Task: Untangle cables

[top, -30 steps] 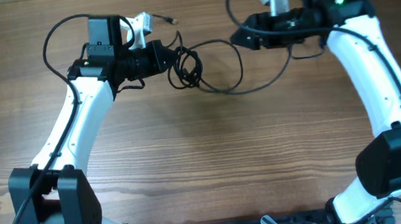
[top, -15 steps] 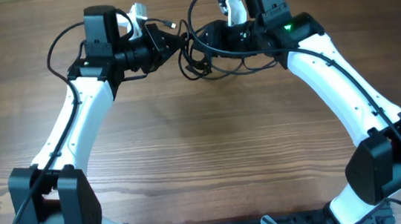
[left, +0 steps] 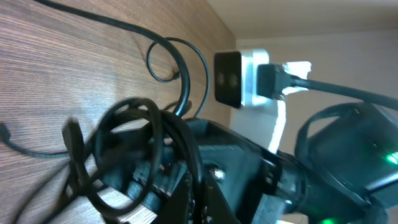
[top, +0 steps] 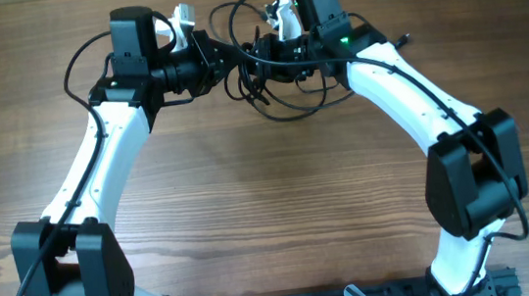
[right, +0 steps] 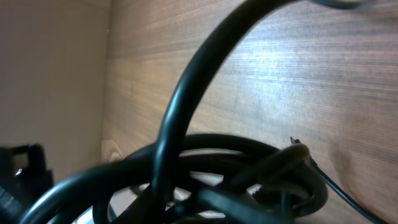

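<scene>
Next, my left gripper pulls the piece of cable from the heap of cables back and left in the overhead view and releases it there, where the tabletop is clear.
The cables (top: 256,88) are a bunch of thin black cords at the far middle of the table, with a loose loop (top: 311,106) trailing to the right. My left gripper (top: 233,61) reaches the bunch from the left. In the left wrist view its fingers (left: 200,200) are shut on a cable strand, with loops (left: 134,146) hanging beside them. My right gripper (top: 263,54) meets the bunch from the right, almost touching the left gripper. In the right wrist view the cables (right: 205,180) fill the frame and hide the fingers.
Wooden table (top: 271,206). The right arm's wrist camera (left: 239,78) and body (left: 348,155) are very close in front of the left gripper. Thicker black robot wires (top: 74,65) arch behind both arms. The table's far edge (left: 236,37) is just beyond the bunch.
My right arm has swung far left to meet the left gripper at the bunch. The long cable loop has gone slack and gathered in. The left arm has shifted slightly right.
</scene>
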